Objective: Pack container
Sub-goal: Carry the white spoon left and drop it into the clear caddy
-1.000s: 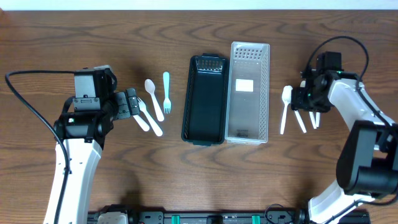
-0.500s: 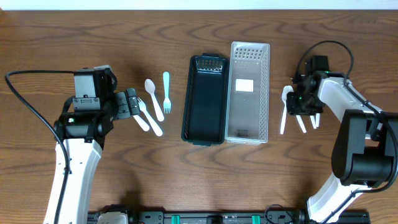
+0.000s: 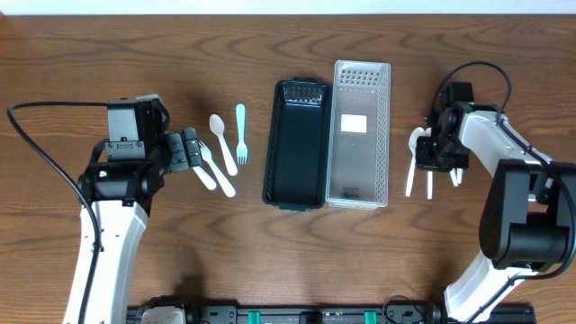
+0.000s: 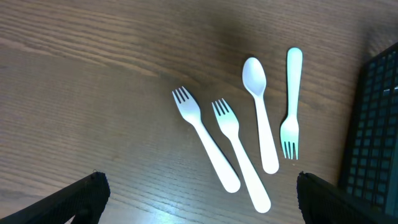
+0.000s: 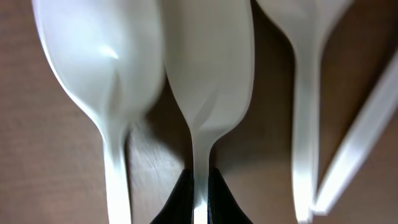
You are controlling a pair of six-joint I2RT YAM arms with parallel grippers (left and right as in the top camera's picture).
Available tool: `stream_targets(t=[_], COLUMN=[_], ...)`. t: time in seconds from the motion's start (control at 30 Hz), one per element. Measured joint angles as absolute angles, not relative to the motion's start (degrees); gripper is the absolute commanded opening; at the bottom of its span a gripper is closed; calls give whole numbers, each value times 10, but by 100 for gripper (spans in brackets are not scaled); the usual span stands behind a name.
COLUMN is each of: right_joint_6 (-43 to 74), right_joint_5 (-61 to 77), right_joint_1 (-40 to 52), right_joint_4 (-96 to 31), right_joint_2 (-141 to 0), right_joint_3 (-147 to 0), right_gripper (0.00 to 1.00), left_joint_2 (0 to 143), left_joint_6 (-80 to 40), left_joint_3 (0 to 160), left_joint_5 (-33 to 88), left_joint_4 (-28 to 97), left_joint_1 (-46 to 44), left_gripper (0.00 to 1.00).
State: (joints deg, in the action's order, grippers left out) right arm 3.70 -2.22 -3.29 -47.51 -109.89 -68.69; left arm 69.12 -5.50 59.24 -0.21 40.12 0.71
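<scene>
Next, my right gripper lifts the middle white spoon, carries it across, left in the overhead view, to the clear tray's open bottom, then lowers and releases it.
A black container [image 3: 297, 144] lies at the table's centre with a clear perforated tray [image 3: 362, 133] beside it on the right. My right gripper [image 3: 432, 151] is down among several white utensils right of the tray. Its fingers [image 5: 180, 200] are shut on the thin handle of the middle white spoon [image 5: 208, 62], with another white spoon [image 5: 99, 56] just left of it. My left gripper [image 4: 199, 205] hangs open above the wood, short of two white forks [image 4: 205, 146], a white spoon [image 4: 260, 112] and a teal fork [image 3: 240, 133].
More white utensil handles [image 5: 305, 124] lie close on the right of the held spoon. The black container's edge [image 4: 376, 124] shows at the right of the left wrist view. Bare wood lies in front of both containers.
My right gripper has shifted a little left and its jaws have closed onto the middle spoon's handle. The left arm and its cutlery have not moved.
</scene>
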Motion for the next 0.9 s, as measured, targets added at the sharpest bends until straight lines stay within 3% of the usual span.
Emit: stream_targets(t=[0.47,0.9], right_joint_6=[115,312], right_joint_5=[21,36], right_joint_1=[13,198], right_joint_4=[-493,-409], right_joint_2=[-845,-1007], right_joint_3=[-756,-754], right_gripper=[1,3], left_joint_2=[691,691], left_joint_6=[-55,-55], left_joint_3=[592,592], left_joint_5=[-2,-2], left_joint_4=[401,401], left_joint_1=[7,7], left_gripper=[98,98])
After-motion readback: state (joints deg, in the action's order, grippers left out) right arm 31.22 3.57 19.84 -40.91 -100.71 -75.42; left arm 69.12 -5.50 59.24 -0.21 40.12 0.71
